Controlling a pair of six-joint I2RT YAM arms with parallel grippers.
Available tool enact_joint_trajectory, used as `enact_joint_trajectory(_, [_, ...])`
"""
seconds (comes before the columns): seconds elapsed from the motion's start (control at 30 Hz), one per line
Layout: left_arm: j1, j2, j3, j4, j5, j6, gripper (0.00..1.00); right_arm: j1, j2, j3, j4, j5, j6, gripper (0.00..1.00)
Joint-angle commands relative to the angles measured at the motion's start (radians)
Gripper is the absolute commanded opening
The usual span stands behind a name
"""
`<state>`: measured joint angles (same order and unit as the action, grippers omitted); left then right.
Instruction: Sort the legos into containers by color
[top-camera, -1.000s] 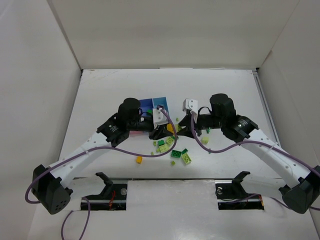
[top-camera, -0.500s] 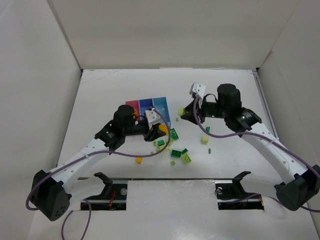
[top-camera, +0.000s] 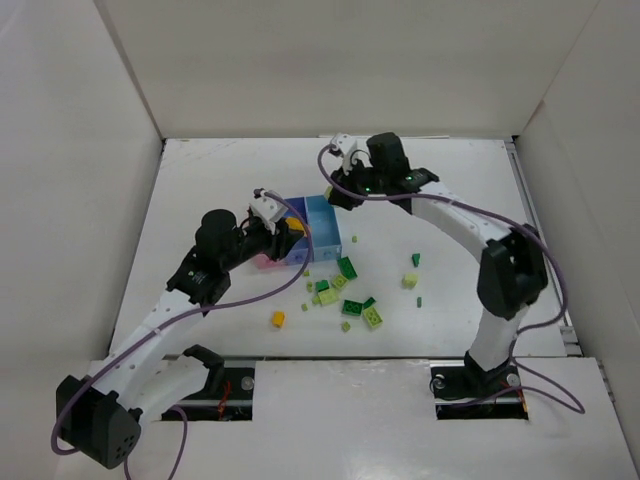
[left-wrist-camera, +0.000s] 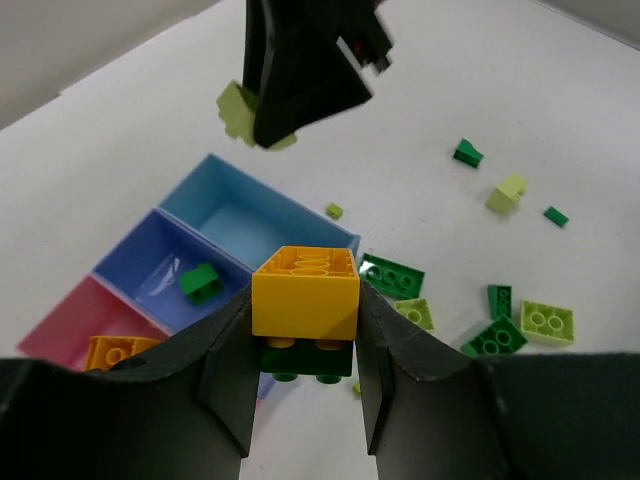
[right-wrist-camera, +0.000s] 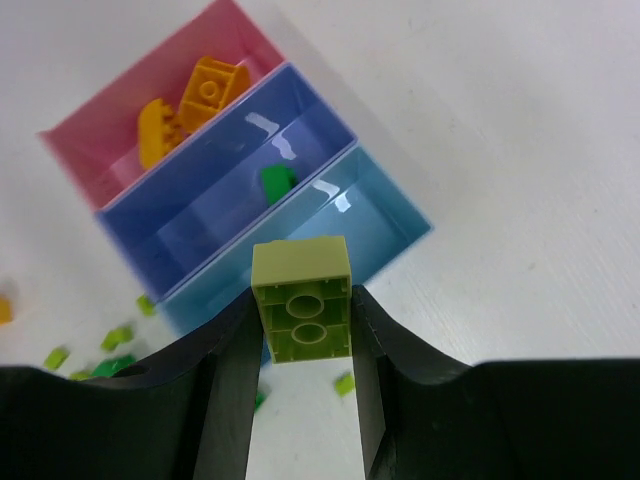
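Note:
My right gripper moves over the empty light blue bin's far end (top-camera: 318, 207) (right-wrist-camera: 366, 217) next, lowers and releases, since that lies below it and to its left in the top view.
My left gripper (left-wrist-camera: 305, 330) is shut on an orange-yellow brick (left-wrist-camera: 305, 290) with a dark green brick (left-wrist-camera: 305, 358) stuck beneath it. It hovers over the near end of the bins in the top view (top-camera: 290, 228). My right gripper (right-wrist-camera: 303, 320) is shut on a pale lime brick (right-wrist-camera: 302, 298) above the light blue bin (right-wrist-camera: 370, 210). It is at that bin's far end in the top view (top-camera: 333, 192). The pink bin (right-wrist-camera: 100, 140) holds orange bricks (right-wrist-camera: 205, 90). The periwinkle bin (right-wrist-camera: 200, 215) holds one dark green brick (right-wrist-camera: 275, 180).
Loose dark green and lime bricks (top-camera: 345, 300) lie scattered on the white table in front of the bins. A small orange brick (top-camera: 278, 319) lies nearer the arm bases, and a lime brick (top-camera: 410, 281) lies to the right. White walls enclose the table.
Both arms moved away from the brick pile. The left drew back left with the orange brick over the bins. The right swung far and left with the lime brick over the light blue bin.

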<state>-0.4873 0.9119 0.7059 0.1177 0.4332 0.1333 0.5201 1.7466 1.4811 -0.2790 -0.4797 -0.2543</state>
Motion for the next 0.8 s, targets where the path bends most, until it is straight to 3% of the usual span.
enact_joint_trajectory(0.0, [0.027, -0.045, 0.024, 0.057, -0.056, -0.038, 0.26, 0.057, 0.138, 0.154, -0.002, 0.102, 0.027, 0.00])
enact_joint_trajectory(0.33, [0.027, -0.044, 0.006, 0.057, -0.100, -0.038, 0.27, 0.090, 0.292, 0.248, 0.026, 0.276, 0.072, 0.06])
enact_joint_trajectory(0.47, [0.027, -0.022, 0.015, 0.057, -0.100, -0.038, 0.27, 0.090, 0.333, 0.268, 0.026, 0.316, 0.087, 0.15])
enact_joint_trajectory(0.5, [0.027, -0.022, 0.015, 0.057, -0.090, -0.038, 0.27, 0.090, 0.343, 0.268, 0.038, 0.328, 0.096, 0.22])
enact_joint_trajectory(0.57, [0.027, -0.013, 0.015, 0.057, -0.079, -0.038, 0.27, 0.090, 0.355, 0.283, 0.038, 0.328, 0.096, 0.24])
enact_joint_trajectory(0.77, [0.027, -0.004, 0.024, 0.057, -0.079, -0.038, 0.27, 0.090, 0.378, 0.306, 0.027, 0.313, 0.096, 0.46])
